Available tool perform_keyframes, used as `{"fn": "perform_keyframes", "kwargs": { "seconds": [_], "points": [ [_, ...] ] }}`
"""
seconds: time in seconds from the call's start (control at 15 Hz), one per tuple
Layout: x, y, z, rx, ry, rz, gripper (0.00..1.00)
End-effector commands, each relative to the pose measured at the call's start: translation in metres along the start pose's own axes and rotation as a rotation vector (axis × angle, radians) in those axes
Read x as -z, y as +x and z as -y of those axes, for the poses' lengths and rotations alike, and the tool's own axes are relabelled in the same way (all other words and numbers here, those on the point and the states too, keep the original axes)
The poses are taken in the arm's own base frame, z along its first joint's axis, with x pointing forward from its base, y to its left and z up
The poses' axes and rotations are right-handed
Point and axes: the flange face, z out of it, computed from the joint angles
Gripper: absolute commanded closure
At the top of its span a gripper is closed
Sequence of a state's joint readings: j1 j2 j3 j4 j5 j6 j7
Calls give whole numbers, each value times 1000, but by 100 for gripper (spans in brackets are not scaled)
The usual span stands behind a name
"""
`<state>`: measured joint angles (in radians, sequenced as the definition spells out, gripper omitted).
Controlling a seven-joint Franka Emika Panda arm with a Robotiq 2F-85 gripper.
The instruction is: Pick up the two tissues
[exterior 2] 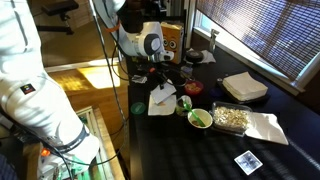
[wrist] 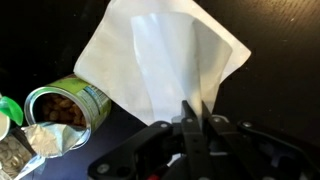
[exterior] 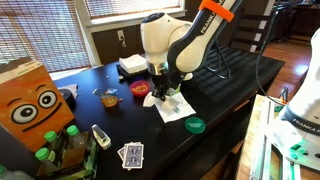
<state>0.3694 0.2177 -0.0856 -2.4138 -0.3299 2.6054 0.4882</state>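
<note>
My gripper holds the white tissue. Next it should lift the tissue slightly, then lower it beside the red bowl, where the dark table is empty.
My gripper (wrist: 197, 125) is shut on a raised fold of a white tissue (wrist: 160, 60). In the wrist view the rest of the sheet spreads out over the dark table. Both exterior views show the gripper (exterior: 163, 88) (exterior 2: 163, 80) pointing down over this tissue (exterior: 175, 108) (exterior 2: 160, 101), near the table's edge. One corner of the sheet is lifted to the fingers. Another tissue (exterior 2: 267, 127) lies flat farther along the table, beside a container of food (exterior 2: 230, 118).
Around the gripper are a red bowl (exterior: 140, 89) (exterior 2: 194, 88), an open can (wrist: 62, 108) and a green lid (exterior: 194, 125). A thick white stack (exterior: 133, 65) (exterior 2: 245, 87) sits by the window. Playing cards (exterior: 131, 154) (exterior 2: 247, 160) and an orange box (exterior: 30, 100) are farther off.
</note>
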Motion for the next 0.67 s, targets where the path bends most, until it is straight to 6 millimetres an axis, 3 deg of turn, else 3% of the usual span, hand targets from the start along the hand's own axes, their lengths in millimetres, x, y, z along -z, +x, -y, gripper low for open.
{"fn": "perform_keyframes", "kwargs": {
  "seconds": [0.0, 0.33, 0.6],
  "points": [
    [19, 1, -7, 3, -42, -5, 98],
    [36, 7, -5, 8, -13, -43, 98],
    [52, 33, 25, 47, 57, -111, 98]
  ]
}}
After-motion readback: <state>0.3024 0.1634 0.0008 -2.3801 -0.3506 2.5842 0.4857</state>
